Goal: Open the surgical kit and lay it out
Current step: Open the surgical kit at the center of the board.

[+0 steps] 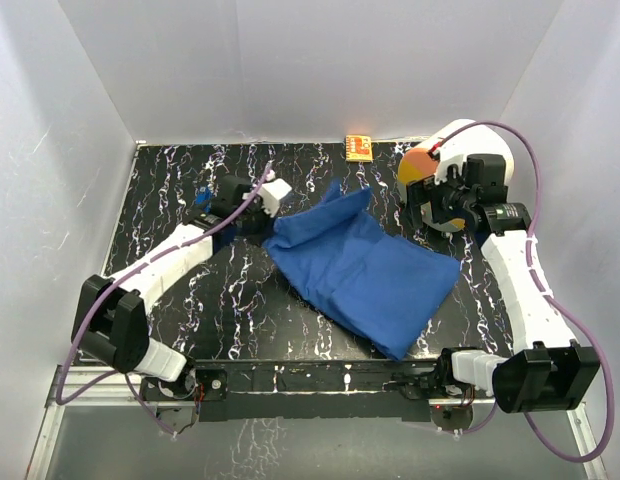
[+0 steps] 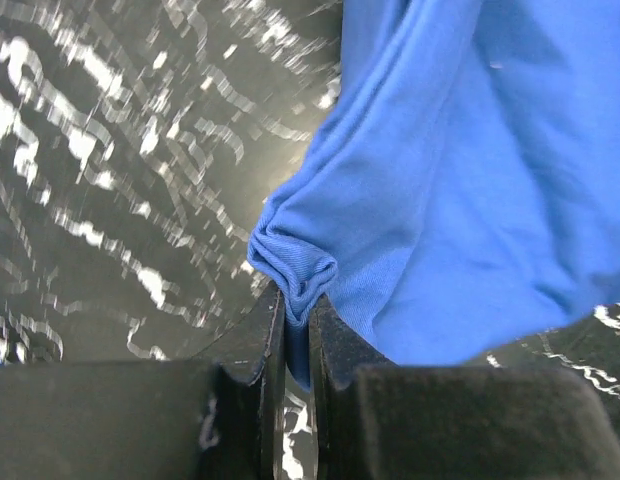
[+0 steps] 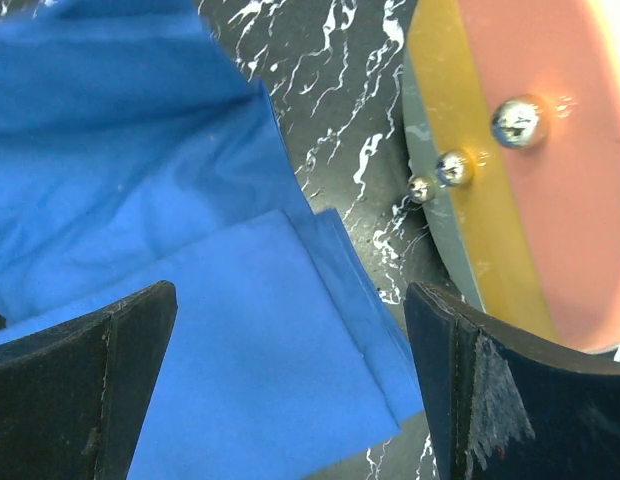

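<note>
My left gripper has bare tabletop behind it and to its left in the top view. I should pull the wrap's rumpled corner down there to spread it, then let go.
The surgical kit shows as a royal-blue cloth wrap (image 1: 365, 265), lying folded and rumpled across the middle of the black marbled table (image 1: 190, 190). My left gripper (image 1: 258, 226) is at the wrap's left corner. In the left wrist view that gripper (image 2: 297, 310) is shut on a bunched fold of the blue cloth (image 2: 440, 180). My right gripper (image 1: 440, 207) hovers over the wrap's far right edge. In the right wrist view it (image 3: 290, 300) stands wide open above the layered cloth edge (image 3: 140, 150), holding nothing.
A big white-and-orange cylinder (image 1: 440, 155) lies at the back right, right beside my right gripper, and its orange end (image 3: 530, 150) is close to the right finger. A small orange box (image 1: 359, 147) sits at the back wall. White walls enclose the table.
</note>
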You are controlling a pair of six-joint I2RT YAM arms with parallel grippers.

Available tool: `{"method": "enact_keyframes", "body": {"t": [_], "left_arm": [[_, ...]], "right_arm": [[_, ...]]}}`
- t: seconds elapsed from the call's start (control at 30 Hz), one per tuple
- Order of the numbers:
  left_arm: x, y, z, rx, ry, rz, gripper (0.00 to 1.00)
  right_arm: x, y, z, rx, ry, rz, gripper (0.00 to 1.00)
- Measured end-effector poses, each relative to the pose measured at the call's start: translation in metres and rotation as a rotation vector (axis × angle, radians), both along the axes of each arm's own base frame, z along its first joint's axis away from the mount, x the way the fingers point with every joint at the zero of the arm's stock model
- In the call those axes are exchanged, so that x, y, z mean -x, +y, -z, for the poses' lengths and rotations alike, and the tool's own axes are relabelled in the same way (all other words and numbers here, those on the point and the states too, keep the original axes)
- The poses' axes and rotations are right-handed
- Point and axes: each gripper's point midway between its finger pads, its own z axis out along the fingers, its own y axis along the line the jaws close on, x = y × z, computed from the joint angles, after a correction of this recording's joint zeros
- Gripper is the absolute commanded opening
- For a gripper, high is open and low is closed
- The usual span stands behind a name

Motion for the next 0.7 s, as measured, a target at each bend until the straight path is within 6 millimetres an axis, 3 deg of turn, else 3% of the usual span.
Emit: {"method": "enact_keyframes", "body": {"t": [0.1, 0.2, 0.33, 0.5, 0.63, 0.7], "left_arm": [[-0.007, 0.035, 0.015, -0.003, 0.047, -0.12, 0.0], [-0.009, 0.073, 0.033, -0.036, 0.069, -0.233, 0.0], [0.007, 0.114, 0.053, -0.11, 0.066, -0.325, 0.0], [0.041, 0.152, 0.069, -0.212, 0.054, -0.349, 0.0], [0.06, 0.169, 0.063, -0.277, 0.02, -0.328, 0.09], [0.065, 0.173, 0.06, -0.306, 0.015, -0.314, 0.24]], "right_arm": [[0.002, 0.01, 0.01, 0.012, 0.019, -0.048, 0.98], [0.01, 0.034, 0.022, 0.037, 0.036, -0.13, 0.98], [0.023, 0.061, 0.04, 0.06, 0.063, -0.238, 0.98], [0.029, 0.069, 0.063, 0.094, 0.098, -0.288, 0.98], [0.035, 0.077, 0.082, 0.142, 0.128, -0.34, 0.98], [0.042, 0.08, 0.091, 0.169, 0.147, -0.375, 0.98]]}}
